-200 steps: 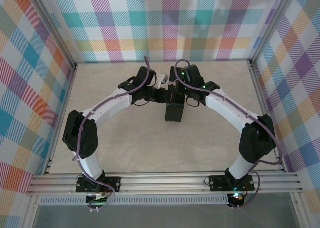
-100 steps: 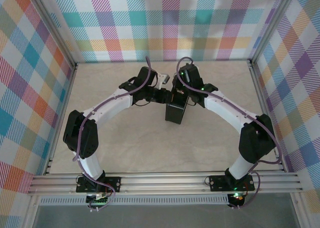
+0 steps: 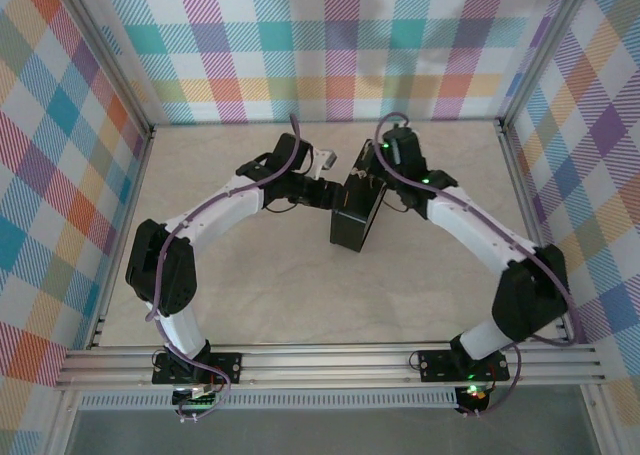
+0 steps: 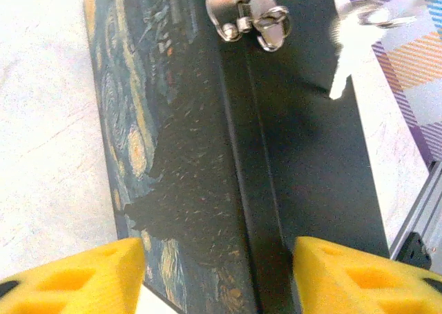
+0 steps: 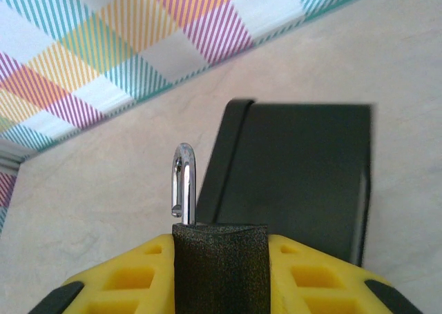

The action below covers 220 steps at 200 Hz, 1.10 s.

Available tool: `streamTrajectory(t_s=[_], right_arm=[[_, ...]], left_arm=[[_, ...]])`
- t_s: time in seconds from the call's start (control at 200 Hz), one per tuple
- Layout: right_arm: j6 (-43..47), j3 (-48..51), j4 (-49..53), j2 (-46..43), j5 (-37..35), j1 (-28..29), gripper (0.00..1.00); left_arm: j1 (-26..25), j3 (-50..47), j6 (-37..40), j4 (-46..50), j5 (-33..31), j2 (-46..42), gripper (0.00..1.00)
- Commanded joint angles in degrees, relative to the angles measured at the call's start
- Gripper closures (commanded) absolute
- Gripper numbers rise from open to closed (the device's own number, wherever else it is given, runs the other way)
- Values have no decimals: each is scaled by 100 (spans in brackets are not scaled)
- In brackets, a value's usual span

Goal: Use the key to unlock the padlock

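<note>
The padlock's shackle is already open, so the right gripper next needs to move back from the box [image 3: 352,225] and down to the bare tabletop beside it to let go of the padlock.
In the right wrist view my right gripper [image 5: 219,234] is shut on the padlock [image 5: 184,183]. Its thin silvery shackle stands up above a black block pinched between the yellow fingers [image 5: 131,272], with one end free. The dark box [image 5: 297,169] lies just beyond. In the left wrist view my left gripper [image 4: 219,266] is open over the box [image 4: 297,155] and its swirly blue-and-yellow lid [image 4: 138,121]. The silvery hasp [image 4: 245,14] has nothing through it. The key [image 4: 347,48] is a blurred silvery shape at the top right. From above, both grippers [image 3: 325,190] [image 3: 372,180] meet at the box [image 3: 352,225].
The box lies askew in the middle of the pale table [image 3: 250,285]. Plaid walls [image 3: 330,45] and an aluminium frame [image 3: 330,360] enclose the table. A frame rail [image 4: 418,224] shows past the box's right side in the left wrist view.
My right arm has moved slightly right and up with the padlock. The box's far end has turned to the right. The left arm has barely moved.
</note>
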<state>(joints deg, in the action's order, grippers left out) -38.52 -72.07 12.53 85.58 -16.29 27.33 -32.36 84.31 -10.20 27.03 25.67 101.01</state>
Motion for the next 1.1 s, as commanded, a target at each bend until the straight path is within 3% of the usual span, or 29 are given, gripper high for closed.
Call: streamTrajectory(t_s=[0.0,0.32,0.745,0.995,1.095], right_arm=[[232,133,215,-589,221,-318,85],[145,1544,519,-1185,947,-1337,81],[-189,2423,21,-101,1137,-1530,78],[-116,2503,21,362,1255,-1555,71],[-21,2471,63,407,1347,-1569,57]], left_arm=[[78,210,66,460,43,-105,36],[324,60,-209,428,-448,-759,31],[599,-574,-325,413,-809,-1420,28],[699,-682,-334,391,-776,-1584,28],[705,-650,-317,426,-702,-1593,28]])
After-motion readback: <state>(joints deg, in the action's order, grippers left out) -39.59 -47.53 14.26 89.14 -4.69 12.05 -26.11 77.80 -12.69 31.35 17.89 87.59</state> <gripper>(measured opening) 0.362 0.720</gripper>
